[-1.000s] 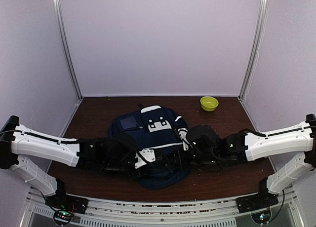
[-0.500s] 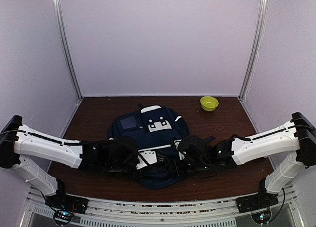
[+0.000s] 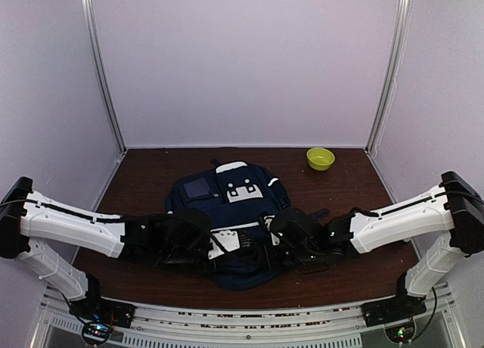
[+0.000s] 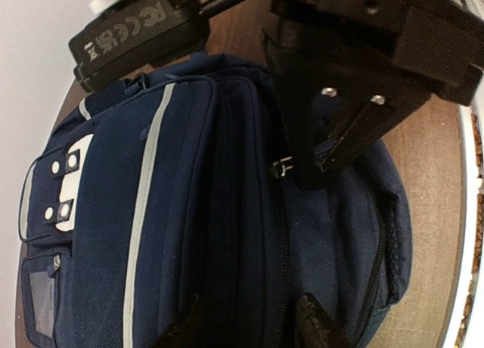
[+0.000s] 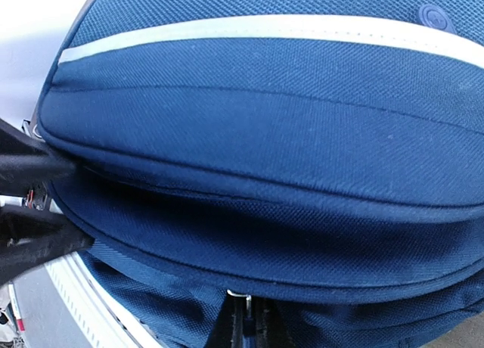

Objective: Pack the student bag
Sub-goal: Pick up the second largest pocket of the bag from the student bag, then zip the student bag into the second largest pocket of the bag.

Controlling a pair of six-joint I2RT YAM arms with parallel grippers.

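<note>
The right gripper next pulls the bag's zipper pull outward to the bowl-side edge [image 3: 279,203], which lies outward of the gripper, and lets go, as the bag's inside is hidden.
The student bag [image 3: 227,204], a navy backpack with white stripes and patches, lies flat mid-table with its top end toward me. My left gripper [image 4: 249,329] sits at that near end, its fingertips [image 4: 318,325] pressed on either side of a fold of bag fabric beside a zipper. My right gripper [image 5: 246,329] comes in from the right and is shut on a small metal zipper pull [image 5: 242,295] at the bag's near end. In the left wrist view, the right gripper [image 4: 302,166] shows as a black body, its tip at the zipper pull [image 4: 281,166]. The inside of the bag is hidden.
A small green bowl [image 3: 320,158] stands at the back right of the brown table [image 3: 151,174]. White walls [image 3: 242,60] close in the back and both sides. Both forearms lie low across the front of the table.
My right arm has slid left to the bag's near end and its jaws have closed on the zipper pull. The left gripper has shifted slightly and narrowed on the fabric.
</note>
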